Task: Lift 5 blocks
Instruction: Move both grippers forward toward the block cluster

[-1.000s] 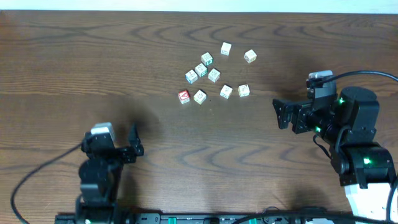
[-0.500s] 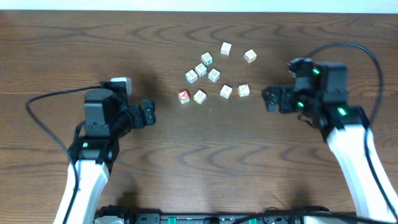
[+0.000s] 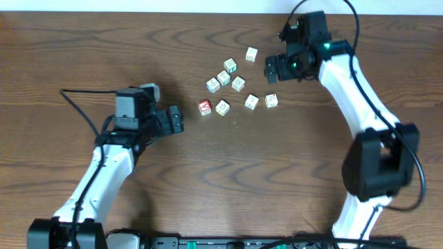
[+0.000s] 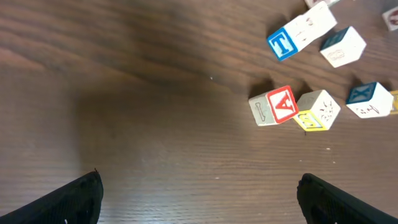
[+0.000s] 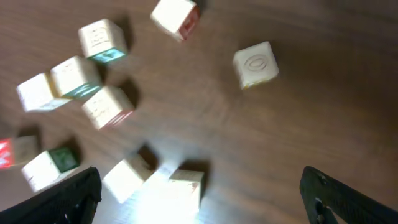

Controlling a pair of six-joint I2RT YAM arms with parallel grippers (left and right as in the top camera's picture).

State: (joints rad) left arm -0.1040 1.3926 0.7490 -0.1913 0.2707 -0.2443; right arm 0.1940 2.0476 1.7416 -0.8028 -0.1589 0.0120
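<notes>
The lone cream block (image 5: pixel 256 65) lies below my right gripper, skewed to its open fingers, so next the gripper lowers and turns to straddle the block squarely.
Several small wooden blocks (image 3: pixel 238 84) lie scattered at the table's middle back. A red-faced block (image 3: pixel 205 107) (image 4: pixel 273 106) with an A sits at the group's near left, just left of a cream block (image 3: pixel 222 107) (image 4: pixel 317 110). A white block with a blue T (image 4: pixel 300 32) lies farther back. My left gripper (image 3: pixel 176 122) (image 4: pixel 199 202) is open just left of the red block, with bare wood between its fingers. My right gripper (image 3: pixel 271 69) (image 5: pixel 199 205) hangs open over the group's back right and covers one block from overhead. Two pale blocks (image 5: pixel 186 190) lie near its fingers.
In the right wrist view a lone cream block (image 5: pixel 255 64) lies apart to the right of the others. More pale cubes with green prints (image 5: pixel 102 38) sit in the cluster. The dark wooden table (image 3: pixel 83 55) stretches bare to the left and front.
My left arm has reached forward and right, up to the red block. My right arm has swung to the back, over the group's upper right. Both grippers stay open.
</notes>
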